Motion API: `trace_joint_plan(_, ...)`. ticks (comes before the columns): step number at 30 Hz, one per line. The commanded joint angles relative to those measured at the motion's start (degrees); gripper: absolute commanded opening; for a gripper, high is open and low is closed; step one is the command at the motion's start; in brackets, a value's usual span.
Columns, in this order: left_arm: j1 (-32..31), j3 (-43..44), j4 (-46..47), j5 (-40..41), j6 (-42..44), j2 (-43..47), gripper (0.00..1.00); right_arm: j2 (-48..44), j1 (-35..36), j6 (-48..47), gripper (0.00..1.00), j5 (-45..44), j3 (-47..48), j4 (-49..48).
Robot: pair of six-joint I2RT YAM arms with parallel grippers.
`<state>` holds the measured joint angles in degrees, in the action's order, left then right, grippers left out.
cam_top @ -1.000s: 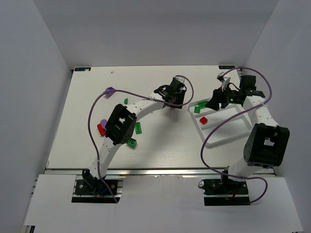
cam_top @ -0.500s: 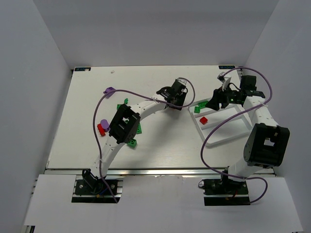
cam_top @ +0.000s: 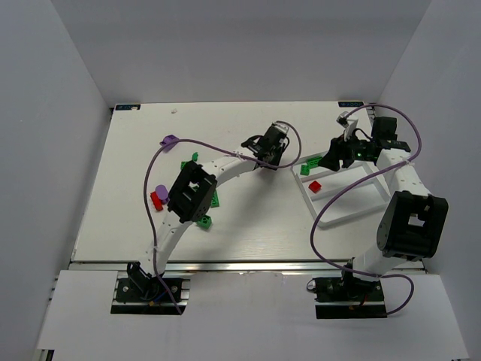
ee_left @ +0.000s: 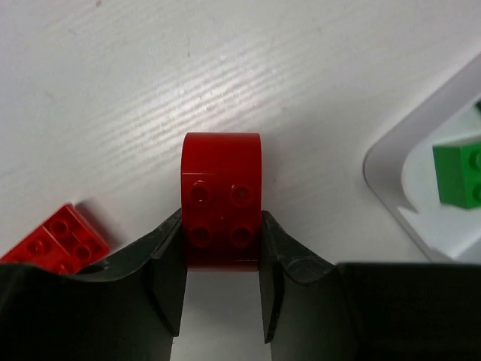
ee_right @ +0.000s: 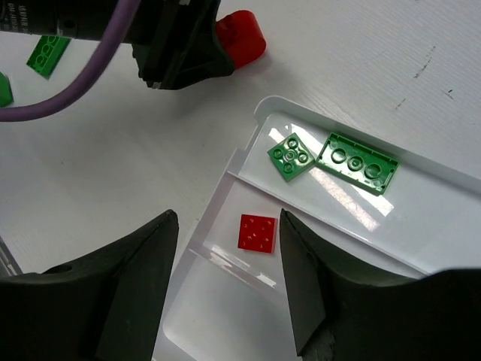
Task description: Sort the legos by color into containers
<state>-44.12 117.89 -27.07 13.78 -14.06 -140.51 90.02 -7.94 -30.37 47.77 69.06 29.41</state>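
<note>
Next, the left gripper moves over the tray's rim to the tray's middle section [cam_top: 337,181] beside the red plate, as the tray lies to the gripper's right in the top view.
My left gripper [cam_top: 264,153] is shut on a red rounded lego [ee_left: 222,197], its jaws pressed on both sides, low over the table just left of the white tray [ee_left: 387,154]. The held lego also shows in the right wrist view [ee_right: 243,35]. My right gripper [ee_right: 227,222] is open and empty, hovering over the tray's [cam_top: 340,219] middle compartment, where a red plate [ee_right: 257,232] lies. Two green legos [ee_right: 291,156] [ee_right: 357,162] lie in the far compartment. The near compartment shows no legos.
Another red lego [ee_left: 56,241] lies just left of my left fingers. Loose legos lie on the table's left: purple [cam_top: 169,140] [cam_top: 159,191], red [cam_top: 156,201], green [cam_top: 204,221] [cam_top: 194,157]. The left arm's purple cable arcs above them.
My left arm has come down a little, and its gripper has closed on the red lego. The right arm has not moved.
</note>
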Motion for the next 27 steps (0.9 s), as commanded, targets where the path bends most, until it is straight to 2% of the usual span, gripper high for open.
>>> trace_joint_plan(1,-0.3,-3.5,2.9,-4.4,-1.2,9.6,0.09,-2.2,-0.7,0.3,0.61,1.3,0.9,-0.5)
trace_joint_plan(5,-0.4,-16.2,13.1,-13.8,-3.1,19.9,0.05,-3.0,-1.2,1.2,0.58,-0.2,1.3,-1.2)
trace_joint_plan(6,-0.5,-19.2,15.1,-18.7,-4.1,22.0,0.05,-3.3,-1.4,1.7,0.57,-0.6,1.3,-1.8)
trace_joint_plan(7,-0.5,-24.4,17.3,-20.7,-4.8,25.8,0.05,-3.9,-1.6,2.3,0.53,-0.7,1.2,-2.9)
trace_joint_plan(9,-0.9,-28.8,23.0,-27.0,-6.7,28.6,0.06,-4.3,-2.5,3.8,0.48,-1.2,0.9,-4.0)
trace_joint_plan(11,-1.4,-32.8,27.0,-30.7,-7.9,30.4,0.07,-4.6,-3.3,4.5,0.38,-1.0,0.8,-5.1)
trace_joint_plan(12,-1.8,-33.1,28.7,-32.4,-8.8,30.3,0.08,-4.6,-3.4,5.0,0.3,-0.9,0.8,-5.3)
trace_joint_plan(14,-3.0,-32.1,29.2,-32.9,-9.1,28.4,0.09,-4.6,-3.7,5.6,0.24,-0.7,1.0,-5.9)
trace_joint_plan(27,-6.0,-11.7,27.4,-34.3,-10.5,11.9,0.13,-6.3,-5.0,6.5,0.26,0.4,0.0,-6.3)
